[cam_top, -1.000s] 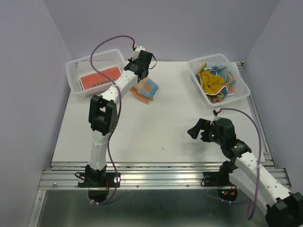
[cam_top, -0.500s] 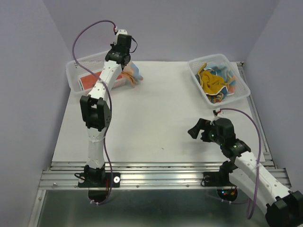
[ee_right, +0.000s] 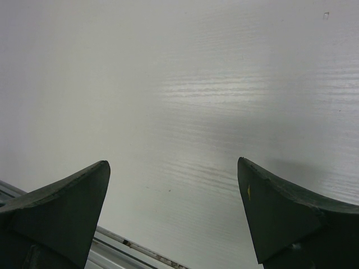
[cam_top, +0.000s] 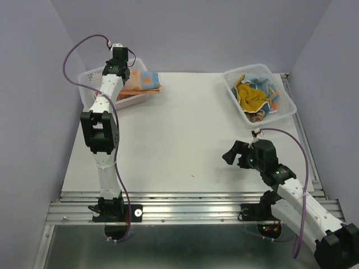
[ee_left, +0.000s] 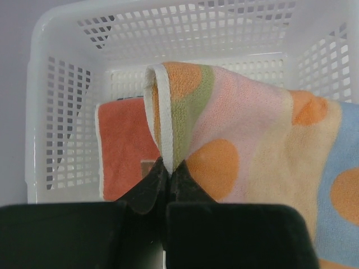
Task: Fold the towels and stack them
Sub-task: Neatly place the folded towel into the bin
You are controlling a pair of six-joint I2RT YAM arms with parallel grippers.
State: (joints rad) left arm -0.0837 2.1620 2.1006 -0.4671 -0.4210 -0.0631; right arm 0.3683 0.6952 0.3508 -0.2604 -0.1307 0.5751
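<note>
My left gripper lowers to its left in the top view next, drawing the overhanging striped towel with orange dots inside, and releases, since the towel sticks out over the bin's right side.
My left gripper (ee_left: pixel 167 168) is shut on the white-hemmed edge of a folded towel (ee_left: pixel 252 145) printed with orange dots on pink, cream and light blue. In the top view this towel (cam_top: pixel 145 82) hangs over the right rim of the back-left basket (cam_top: pixel 90 79), with the left gripper (cam_top: pixel 124 72) above the basket. An orange-red towel (ee_left: pixel 123 145) lies flat on that basket's floor. Several unfolded towels (cam_top: pixel 255 95), mustard yellow and blue-white among them, fill the back-right basket (cam_top: pixel 285 106). My right gripper (ee_right: pixel 174 185) is open over bare table (ee_right: pixel 196 84), holding nothing, low at the near right (cam_top: pixel 233 156).
The white perforated walls of the left basket (ee_left: pixel 56 112) surround the held towel on three sides. A metal rail (cam_top: pixel 190 197) runs along the table's near edge, and purple walls (cam_top: pixel 33 84) close the sides and back.
My left arm has carried the dotted towel up off the table and leftward to the back-left basket. The right arm has stayed still.
</note>
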